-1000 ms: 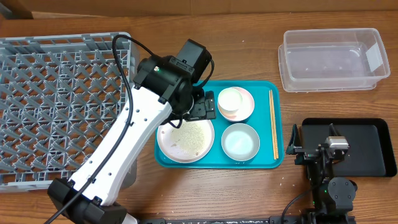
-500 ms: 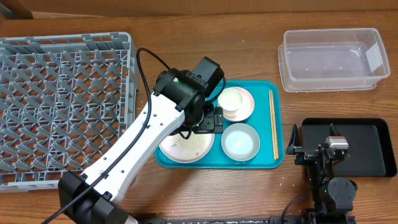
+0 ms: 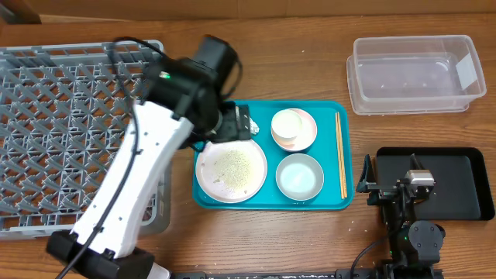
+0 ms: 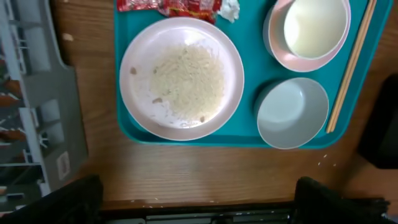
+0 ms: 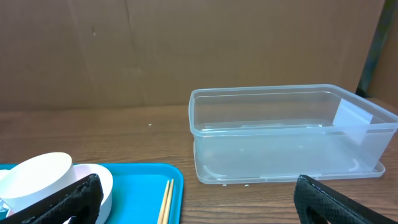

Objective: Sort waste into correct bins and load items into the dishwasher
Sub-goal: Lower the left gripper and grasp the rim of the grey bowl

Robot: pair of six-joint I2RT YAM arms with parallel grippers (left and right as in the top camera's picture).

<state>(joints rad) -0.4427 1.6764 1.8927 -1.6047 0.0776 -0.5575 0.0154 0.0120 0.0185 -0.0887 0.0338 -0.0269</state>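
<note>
The left gripper will next swing back past the plate, turn and lower onto the near rim of the grey-blue bowl, because the grey-blue bowl is empty and that rim is clear.
On the teal tray lie a white plate with rice crumbs, a grey-blue bowl, stacked white-pink bowls holding a white cup, and chopsticks. A red wrapper and a crumpled napkin sit at the tray's far edge, behind the plate. My left gripper hovers above the tray's upper left corner, open and empty, its fingertips wide apart. My right gripper rests open at the left end of the black tray. It faces the clear tub.
The grey dish rack fills the table's left side, its wall right beside the teal tray. The clear tub stands at the back right. Bare wood lies between the tub and the tray.
My left arm has swung back and left a little. The right arm has not moved.
</note>
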